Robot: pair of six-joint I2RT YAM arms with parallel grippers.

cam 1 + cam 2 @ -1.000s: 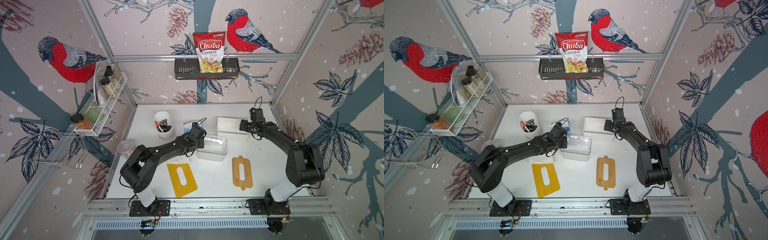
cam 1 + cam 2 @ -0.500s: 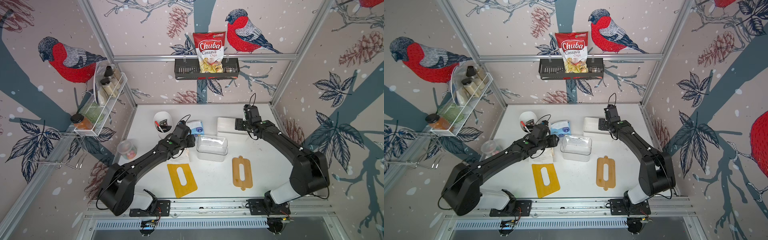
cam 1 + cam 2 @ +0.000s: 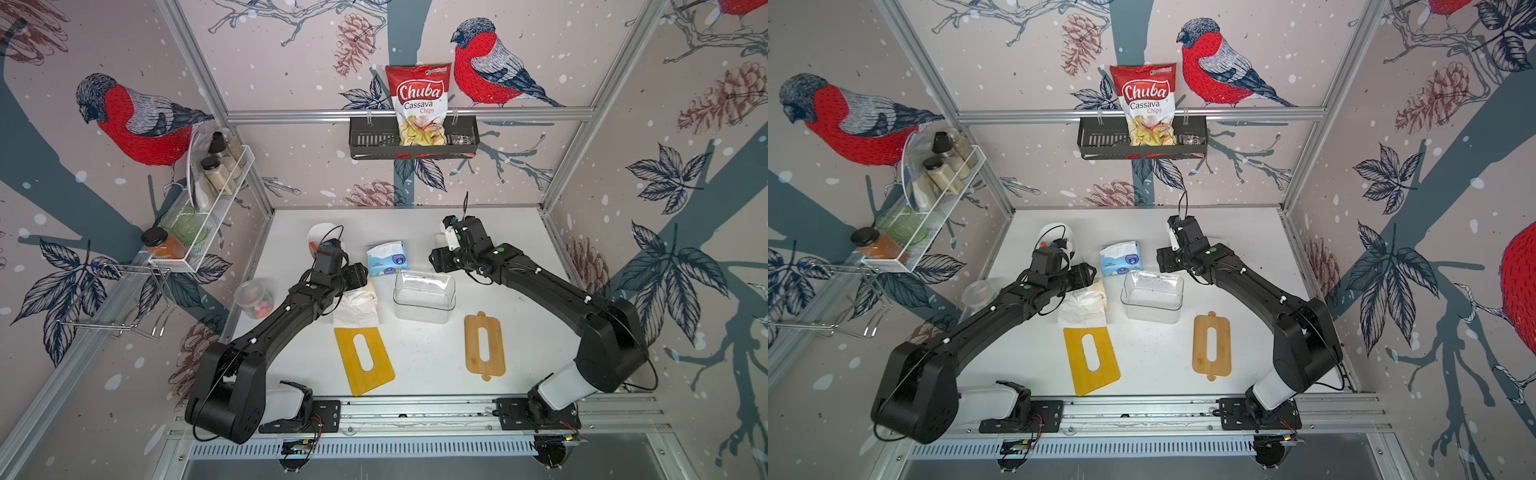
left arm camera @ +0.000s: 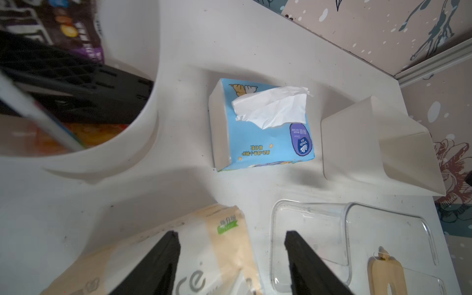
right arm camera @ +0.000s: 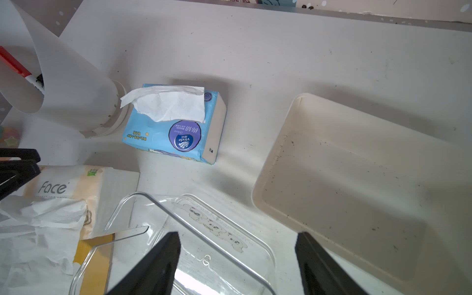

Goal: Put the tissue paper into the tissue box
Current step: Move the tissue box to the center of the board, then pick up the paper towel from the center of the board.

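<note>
The clear box is still empty, so my left gripper will move outward off the beige pack, go down onto the blue pack's near edge and then close.
A blue pack of tissue paper lies on the white table with a sheet sticking out of its top. A clear tissue box stands open and empty just in front of it. My left gripper is open over a beige "Face" tissue pack, holding nothing. My right gripper is open above the far edge of the clear box, between it and a cream tissue box.
A yellow slotted lid and a wooden slotted lid lie flat near the front. A white cup with pens stands behind my left gripper, and a clear jar sits at the table's left edge.
My left gripper has opened and drawn back leftward from the clear box, leaving the blue pack uncovered on the table. My right gripper has shifted left off the cream box.
</note>
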